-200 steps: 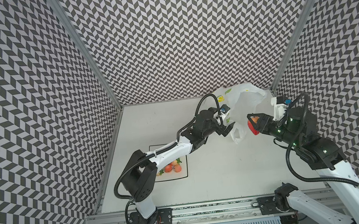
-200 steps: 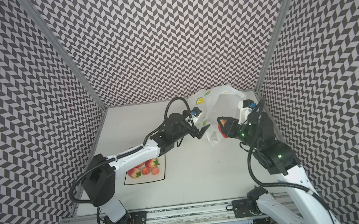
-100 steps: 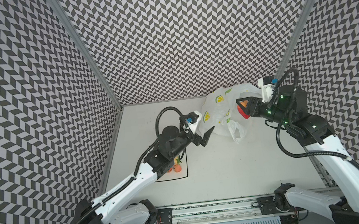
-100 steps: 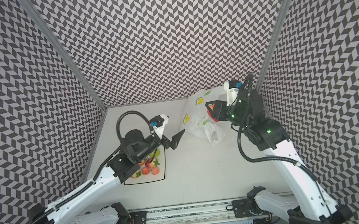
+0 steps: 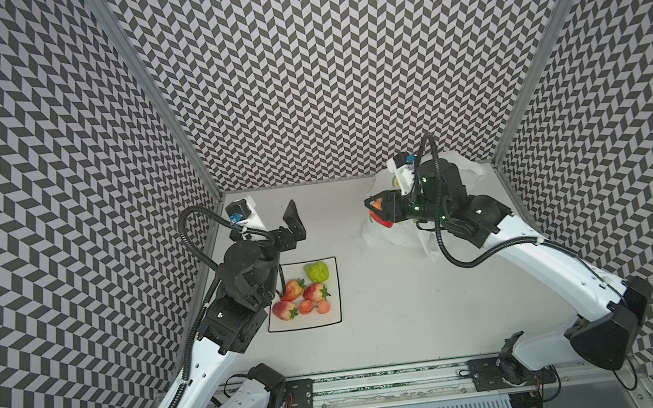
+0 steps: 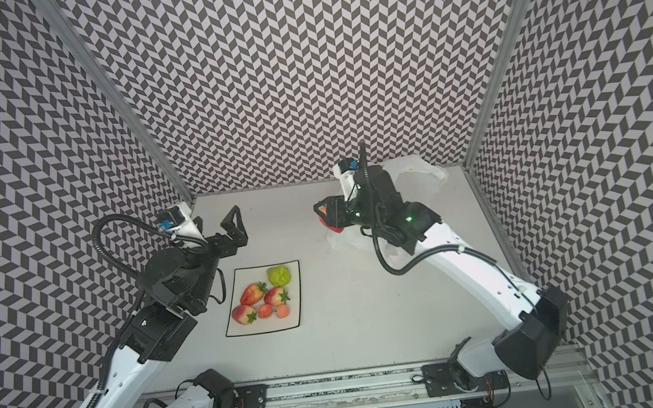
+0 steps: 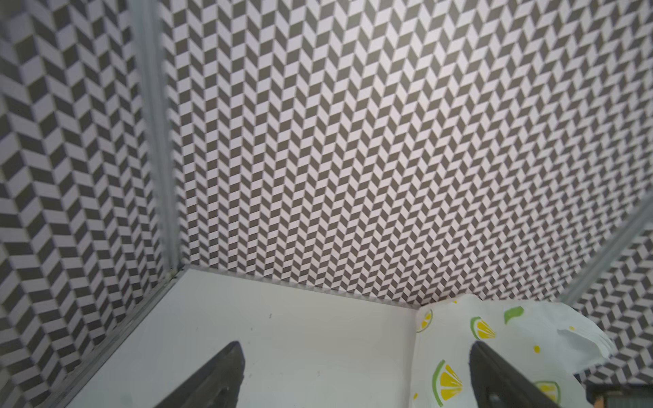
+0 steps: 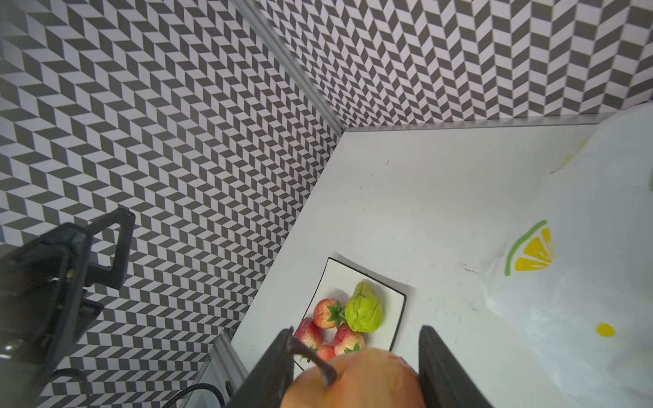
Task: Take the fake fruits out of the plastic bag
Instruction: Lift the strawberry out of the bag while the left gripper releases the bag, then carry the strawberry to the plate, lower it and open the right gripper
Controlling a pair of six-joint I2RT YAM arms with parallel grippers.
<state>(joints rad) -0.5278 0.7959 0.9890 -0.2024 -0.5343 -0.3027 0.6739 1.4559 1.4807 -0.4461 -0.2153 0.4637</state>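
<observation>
My right gripper will move away from the bag and down to the plate's far corner [image 8: 337, 277] beside the green fruit [image 8: 364, 312] and let go, because that spot is empty.
My right gripper [image 5: 377, 212] [image 6: 324, 218] [image 8: 357, 332] is shut on an orange-red fake fruit [image 8: 357, 383] with a dark stem, held in the air just left of the plastic bag [image 5: 397, 235] [image 6: 348, 241] [image 8: 583, 282]. The bag is white with lemon slices and lies crumpled at the back right. Other fake fruits lie on the plate: red strawberries [image 5: 293, 290] [image 6: 252, 294], a lumpy green fruit [image 5: 318, 271] [image 6: 279, 276] [image 8: 364, 312] and small orange balls [image 5: 315, 307]. My left gripper [image 5: 272, 223] [image 6: 216, 226] [image 7: 355, 348] hangs open and empty at the back left, apart from the bag [image 7: 512, 332].
The square white plate with a black rim [image 5: 335, 296] [image 6: 299, 300] [image 8: 339, 279] sits left of the table's middle, below my left gripper. Patterned walls close in the left, back and right sides. The arm bases stand on a rail along the front edge.
My left gripper has pulled back leftward from the bag and stayed open. The right gripper has carried the orange-red fruit up and to the left, out from the bag.
</observation>
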